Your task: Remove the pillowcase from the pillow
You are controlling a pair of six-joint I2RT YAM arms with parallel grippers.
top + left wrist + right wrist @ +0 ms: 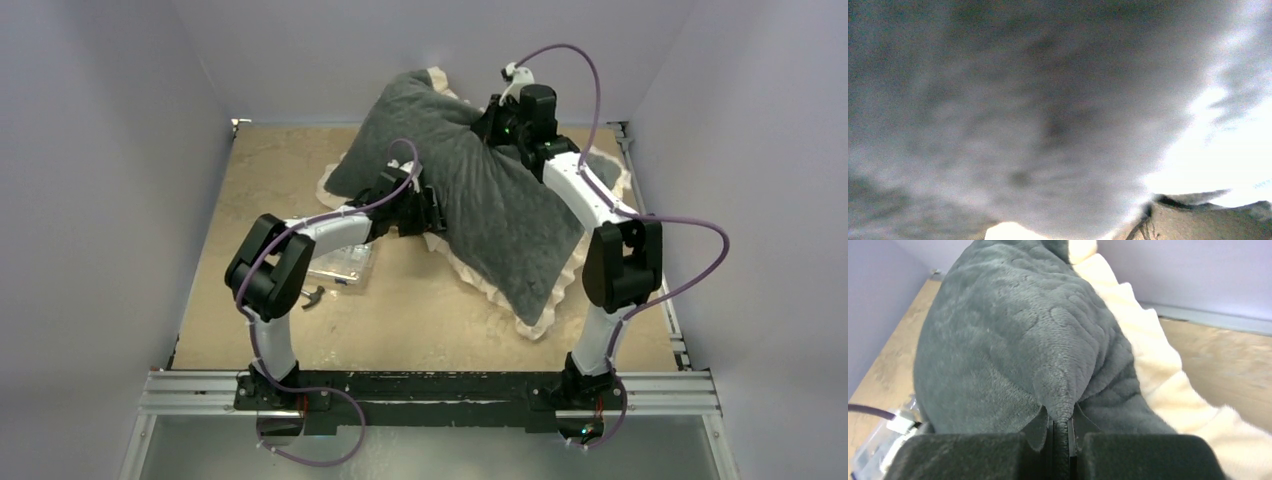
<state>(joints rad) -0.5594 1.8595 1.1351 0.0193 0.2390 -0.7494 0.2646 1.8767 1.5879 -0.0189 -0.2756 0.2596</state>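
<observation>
My right gripper should move back and down toward the frill [500, 295] next to my left gripper and let go of the fold. This will roll the pillowcase over by its far edge.
The pillowcase [480, 190], dark grey and quilted with a cream ruffled frill [500, 295], lies stuffed and diagonal across the table. The pillow is hidden inside it. At its far upper edge my right gripper [497, 125] is shut on a pinched fold of grey fabric; in the right wrist view that fold runs down between the jaws of the gripper [1062, 427]. My left gripper [425, 208] presses into the pillowcase's left edge. The left wrist view is mostly filled with blurred grey pillowcase fabric [1038, 115], and a finger shows at its lower right.
A clear plastic item [340, 265] and a small dark tool [312, 297] lie on the wooden table [270, 180] beside the left arm. Grey walls close in at the back and both sides. The metal rail [430, 390] with the arm bases runs along the near edge.
</observation>
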